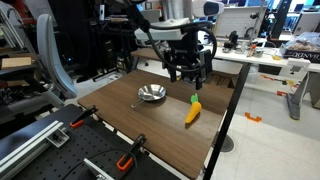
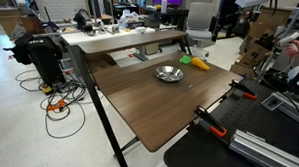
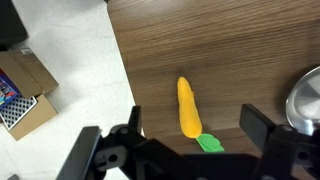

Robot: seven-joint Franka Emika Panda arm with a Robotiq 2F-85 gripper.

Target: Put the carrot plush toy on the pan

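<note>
My gripper will go down next with a slight turn onto the carrot plush toy's thick orange end (image 1: 195, 108) (image 3: 190, 124) beside the toy's leafy tip, because that end is below my open fingers.
The carrot plush toy (image 1: 192, 111) lies flat on the brown table, orange-yellow with a green leafy tip. It also shows in an exterior view (image 2: 198, 64) and in the wrist view (image 3: 189, 107). The pan (image 1: 151, 94) is a small shiny silver pan beside the carrot; it shows in an exterior view (image 2: 169, 73) and its rim at the wrist view's right edge (image 3: 304, 100). My gripper (image 1: 188, 72) hangs above the carrot, open and empty. In the wrist view its fingers (image 3: 196, 138) straddle the carrot's leafy end from above.
Orange-handled clamps (image 1: 126, 160) (image 1: 84, 118) sit on the black platform beside the table. The carrot lies close to the table's side edge (image 1: 228, 110). A cardboard box (image 3: 25, 90) sits on the floor below. Desks and equipment stand behind.
</note>
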